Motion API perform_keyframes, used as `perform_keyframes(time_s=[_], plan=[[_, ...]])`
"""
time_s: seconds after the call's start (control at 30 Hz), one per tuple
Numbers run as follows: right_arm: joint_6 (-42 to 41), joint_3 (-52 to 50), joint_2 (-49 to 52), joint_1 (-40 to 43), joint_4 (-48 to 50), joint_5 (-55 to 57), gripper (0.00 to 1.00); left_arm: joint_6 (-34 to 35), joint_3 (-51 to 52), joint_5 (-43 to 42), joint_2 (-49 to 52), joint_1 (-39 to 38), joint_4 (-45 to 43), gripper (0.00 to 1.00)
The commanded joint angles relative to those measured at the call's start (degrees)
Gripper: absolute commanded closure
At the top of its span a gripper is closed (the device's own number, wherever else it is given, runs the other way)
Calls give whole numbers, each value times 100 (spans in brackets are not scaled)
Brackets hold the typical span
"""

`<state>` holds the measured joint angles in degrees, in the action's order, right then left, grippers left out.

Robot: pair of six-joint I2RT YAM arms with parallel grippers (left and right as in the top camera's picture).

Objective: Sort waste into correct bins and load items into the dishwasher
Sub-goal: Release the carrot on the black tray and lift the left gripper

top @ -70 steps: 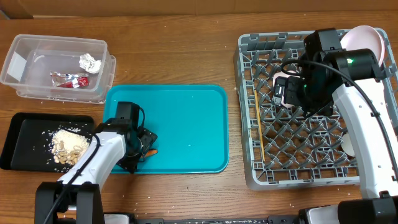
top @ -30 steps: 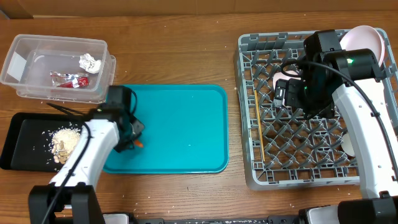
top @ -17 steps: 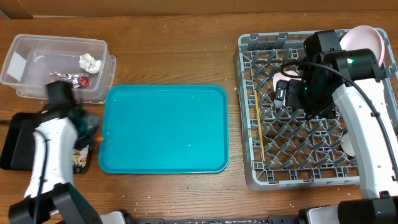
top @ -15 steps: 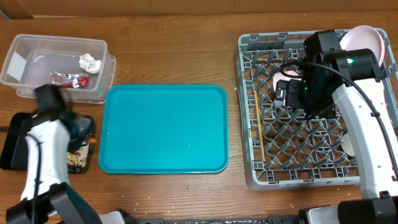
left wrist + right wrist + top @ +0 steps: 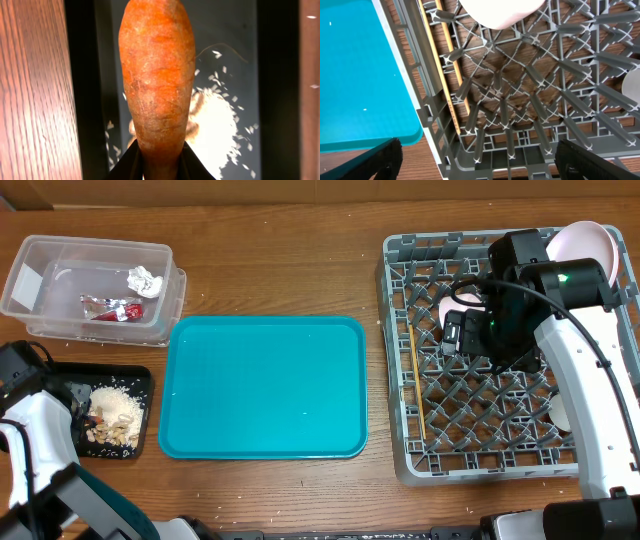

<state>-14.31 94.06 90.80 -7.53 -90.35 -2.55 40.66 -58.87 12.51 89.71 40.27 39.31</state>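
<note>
I will next lower the small orange carrot (image 5: 157, 75) with my left gripper into the black tray bin, beside the beige scraps, and let it go, because food waste already lies there.
My left gripper (image 5: 159, 161) is shut on the small orange carrot (image 5: 157, 75), which hangs over the black tray bin (image 5: 272, 75) above the beige scraps and rice (image 5: 215, 125). From overhead the left arm (image 5: 30, 405) is at the far left beside that tray (image 5: 40, 375). The clear tub (image 5: 95, 285) holds the red-silver wrapper (image 5: 110, 308) and the crumpled tissue (image 5: 145, 278). My right gripper (image 5: 485, 167) stands open over the grey dish rack (image 5: 520, 100). In the rack lie the chopsticks (image 5: 447, 75) and a white dish (image 5: 500, 12).
The teal tray (image 5: 265, 385) lies bare in the middle. The rack (image 5: 400, 430) on the right also holds a pink bowl (image 5: 585, 245) at its back corner and another white dish (image 5: 560, 412) half hidden by the right arm (image 5: 590, 370).
The left arm has swung left off the teal tray, carrying the carrot to above the black tray. The right arm has stayed in place.
</note>
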Motion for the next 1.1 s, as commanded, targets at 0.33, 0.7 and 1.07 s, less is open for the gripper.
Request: perform_keyframes(time_s=[0.33, 0.7, 1.07], plan=[[83, -4, 7, 13, -4, 7, 0, -376, -107, 313, 802, 33, -295, 87], [85, -4, 7, 13, -20, 11, 0, -654, -109, 286, 831, 26, -326, 51], [85, -4, 7, 13, 393, -13, 0, -1294, -643, -1215, 79, -269, -170, 33]])
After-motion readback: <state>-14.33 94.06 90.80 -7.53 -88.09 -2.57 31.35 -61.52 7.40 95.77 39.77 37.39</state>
